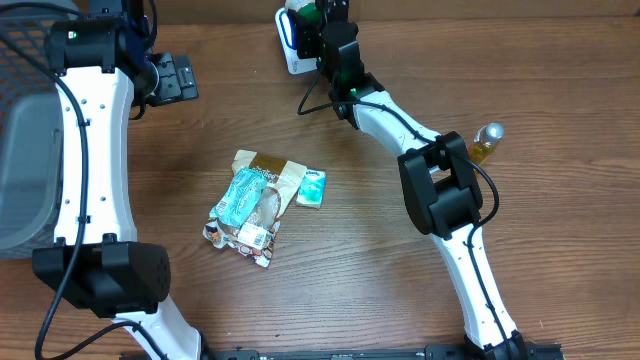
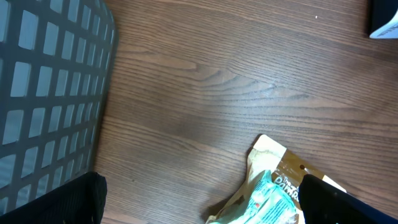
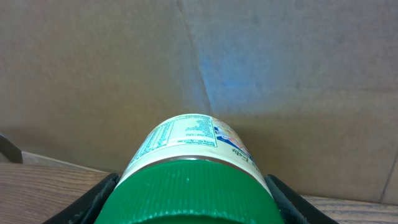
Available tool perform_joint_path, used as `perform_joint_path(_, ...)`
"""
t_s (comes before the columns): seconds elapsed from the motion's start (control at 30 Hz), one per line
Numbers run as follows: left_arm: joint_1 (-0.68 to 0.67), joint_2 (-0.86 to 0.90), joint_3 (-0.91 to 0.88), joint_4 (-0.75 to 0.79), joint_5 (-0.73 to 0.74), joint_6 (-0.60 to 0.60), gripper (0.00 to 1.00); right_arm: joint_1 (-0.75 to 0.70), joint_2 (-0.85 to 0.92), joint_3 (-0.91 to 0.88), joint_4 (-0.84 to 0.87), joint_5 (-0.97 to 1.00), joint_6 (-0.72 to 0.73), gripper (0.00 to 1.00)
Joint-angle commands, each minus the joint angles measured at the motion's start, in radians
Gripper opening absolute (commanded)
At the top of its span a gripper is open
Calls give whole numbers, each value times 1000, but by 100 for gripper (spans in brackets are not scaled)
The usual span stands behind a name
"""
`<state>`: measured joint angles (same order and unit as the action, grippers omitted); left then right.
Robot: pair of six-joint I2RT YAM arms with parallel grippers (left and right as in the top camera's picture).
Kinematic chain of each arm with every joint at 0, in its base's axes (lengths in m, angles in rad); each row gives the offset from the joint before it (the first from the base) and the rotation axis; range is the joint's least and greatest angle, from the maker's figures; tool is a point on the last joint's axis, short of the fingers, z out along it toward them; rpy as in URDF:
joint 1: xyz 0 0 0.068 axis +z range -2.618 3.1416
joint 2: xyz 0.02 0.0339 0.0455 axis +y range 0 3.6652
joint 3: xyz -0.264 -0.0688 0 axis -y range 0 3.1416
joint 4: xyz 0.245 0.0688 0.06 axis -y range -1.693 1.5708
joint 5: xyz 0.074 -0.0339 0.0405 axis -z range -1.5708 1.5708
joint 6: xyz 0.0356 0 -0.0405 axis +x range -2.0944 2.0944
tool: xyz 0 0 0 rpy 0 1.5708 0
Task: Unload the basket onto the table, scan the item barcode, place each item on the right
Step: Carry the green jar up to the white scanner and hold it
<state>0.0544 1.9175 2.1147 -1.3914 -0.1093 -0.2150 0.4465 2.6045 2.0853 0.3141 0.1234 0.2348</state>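
The robot's right gripper will carry the jar back from the white device, then lower it onto the wood between the teal packet and the amber bottle, where there is room.
My right gripper is shut on a white-labelled jar with a ribbed green lid, one finger on each side of the lid. The jar's label points toward a brown cardboard wall. Seen from overhead, that gripper holds the jar at the table's far edge, right over a white device. No barcode is legible. My left gripper is open over bare wood with nothing between its fingers, and sits at the far left in the overhead view.
A pile of snack packets lies mid-table with a small teal packet beside it; the pile shows by my left gripper's right finger. A grey mesh basket stands at the left edge. A small amber bottle stands at the right.
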Motion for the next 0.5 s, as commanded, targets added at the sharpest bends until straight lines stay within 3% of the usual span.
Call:
perform_joint_path(0.0,3,-16,13,1,-2,-10,99,-2,11,13,17,14,0,7)
perform_joint_path(0.47,3,-16,13,1,-2,-10,100,-3,39,15,53,14,-1,8)
